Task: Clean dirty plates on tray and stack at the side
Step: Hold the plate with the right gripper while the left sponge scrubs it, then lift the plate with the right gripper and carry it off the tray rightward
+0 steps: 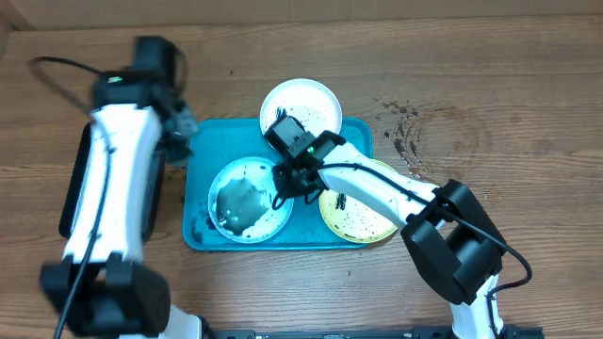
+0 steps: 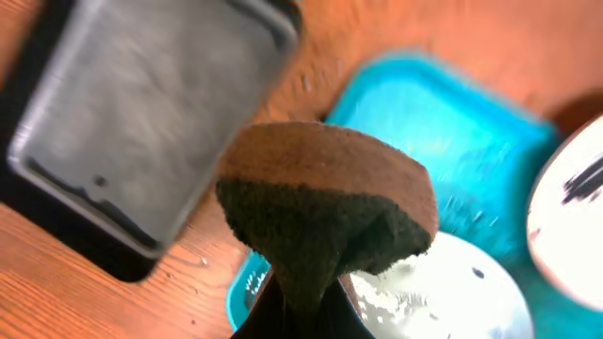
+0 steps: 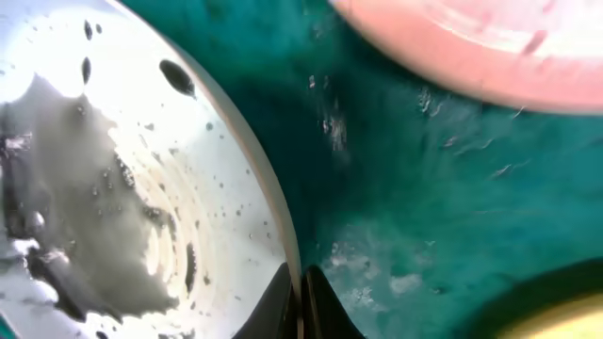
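Note:
Next I will lift the plate in my right gripper, carry it to the right in the overhead view to the plate-free specked table, then lower and release it.
On the turquoise tray (image 1: 203,188) lie three plates: a white one (image 1: 306,102) at the back, a light blue one (image 1: 247,200) at front left with a grey wet smear, and a yellow-green one (image 1: 363,212) at front right with black specks. My right gripper (image 1: 287,179) (image 3: 300,275) is shut on the right rim of the light blue plate (image 3: 113,179). Beside the tray's back left corner my left gripper (image 1: 179,132) (image 2: 301,306) is shut on a sponge (image 2: 325,202), brown on one side and dark green on the other, which hides its fingertips.
A black tray with a grey inside (image 1: 71,193) (image 2: 151,122) lies left of the turquoise tray, partly under my left arm. Dark specks (image 1: 405,132) dot the wooden table right of the white plate.

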Motion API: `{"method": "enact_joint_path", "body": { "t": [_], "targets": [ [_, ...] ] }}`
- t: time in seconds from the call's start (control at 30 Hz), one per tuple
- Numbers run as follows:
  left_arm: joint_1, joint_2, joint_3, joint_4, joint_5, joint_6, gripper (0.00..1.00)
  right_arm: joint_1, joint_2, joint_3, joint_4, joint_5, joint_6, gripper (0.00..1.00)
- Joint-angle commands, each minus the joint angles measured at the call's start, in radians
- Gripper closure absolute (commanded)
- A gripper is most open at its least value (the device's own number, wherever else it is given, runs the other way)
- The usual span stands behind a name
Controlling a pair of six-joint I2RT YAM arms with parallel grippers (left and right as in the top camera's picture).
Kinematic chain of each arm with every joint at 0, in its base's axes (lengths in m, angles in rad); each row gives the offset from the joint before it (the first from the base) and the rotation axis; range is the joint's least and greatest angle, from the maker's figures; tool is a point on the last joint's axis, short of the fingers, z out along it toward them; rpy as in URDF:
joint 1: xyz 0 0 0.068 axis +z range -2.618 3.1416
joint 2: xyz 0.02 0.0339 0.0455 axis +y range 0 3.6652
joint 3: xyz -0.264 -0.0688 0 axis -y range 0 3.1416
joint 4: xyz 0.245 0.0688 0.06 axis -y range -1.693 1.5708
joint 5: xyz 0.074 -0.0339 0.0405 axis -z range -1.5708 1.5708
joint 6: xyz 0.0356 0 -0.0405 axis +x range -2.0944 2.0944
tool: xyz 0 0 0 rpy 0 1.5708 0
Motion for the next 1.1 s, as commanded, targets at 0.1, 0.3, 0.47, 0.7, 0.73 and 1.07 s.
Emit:
{"method": "enact_joint_path", "body": {
  "t": [0.1, 0.3, 0.47, 0.7, 0.73, 1.07],
  "targets": [
    [0.183, -0.023, 0.005, -0.005, 0.009, -0.002, 0.96, 0.055, -0.070, 0.241, -0.170, 0.308, -0.154, 0.96],
    [0.312, 0.033, -0.001, 0.028, 0.060, 0.055, 0.96, 0.123, -0.070, 0.403, -0.283, 0.509, -0.173, 0.96],
    [0.356, 0.109, -0.001, 0.036, 0.105, 0.058, 0.96, 0.153, -0.071, 0.431, -0.292, 0.628, -0.173, 0.96],
    [0.361, 0.237, -0.001, 0.062, 0.106, 0.074, 0.96, 0.210, -0.071, 0.431, -0.287, 0.907, -0.305, 0.96],
    [0.363, 0.251, -0.001, 0.071, 0.106, 0.074, 0.96, 0.222, -0.071, 0.431, -0.286, 0.919, -0.338, 0.96],
    [0.425, 0.364, -0.001, 0.090, 0.106, 0.095, 0.96, 0.356, -0.071, 0.431, -0.236, 1.189, -0.512, 0.96]
  ]
}}
